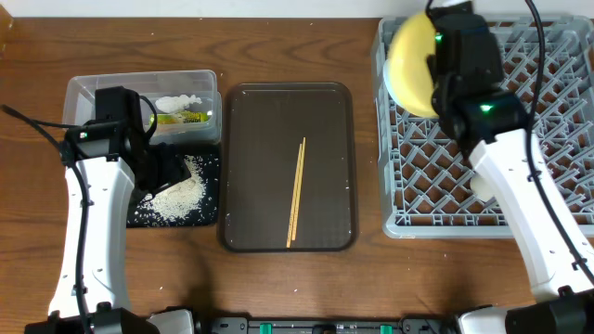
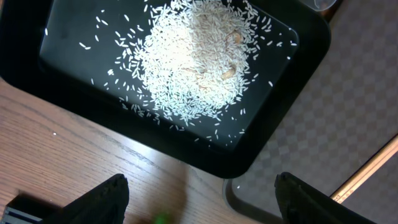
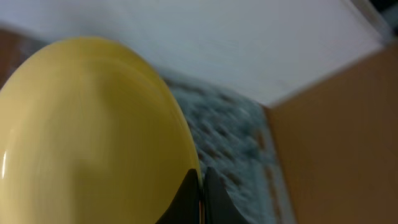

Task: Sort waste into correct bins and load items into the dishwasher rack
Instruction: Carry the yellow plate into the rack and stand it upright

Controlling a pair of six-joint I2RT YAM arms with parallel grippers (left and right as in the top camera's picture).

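Next, my right gripper moves back and down to release the plate (image 1: 413, 65) there, since empty rack slots (image 1: 439, 137) beside the white object lie below and back of it.
My right gripper (image 1: 436, 70) is shut on the rim of the pale yellow plate (image 1: 413, 65), which it holds tilted on edge above the far left corner of the grey dishwasher rack (image 1: 557, 121). In the right wrist view the plate (image 3: 93, 137) fills the left side, with the jaws (image 3: 200, 186) pinching its edge. My left gripper (image 2: 202, 199) is open and empty above the black tray (image 1: 209, 209), which holds a pile of rice grains (image 2: 193, 59). The clear tub (image 1: 83, 93) holds the white tissue (image 1: 179, 101) and the green-and-yellow wrapper (image 1: 184, 118). The chopsticks (image 1: 297, 190) lie on the brown serving tray (image 1: 288, 237).
A white object (image 1: 484, 182) sits in the rack under my right arm. The bowls and cup are not identifiable. The serving tray's grey checkered corner (image 2: 348, 112) shows beside the black tray (image 2: 298, 74) in the left wrist view.
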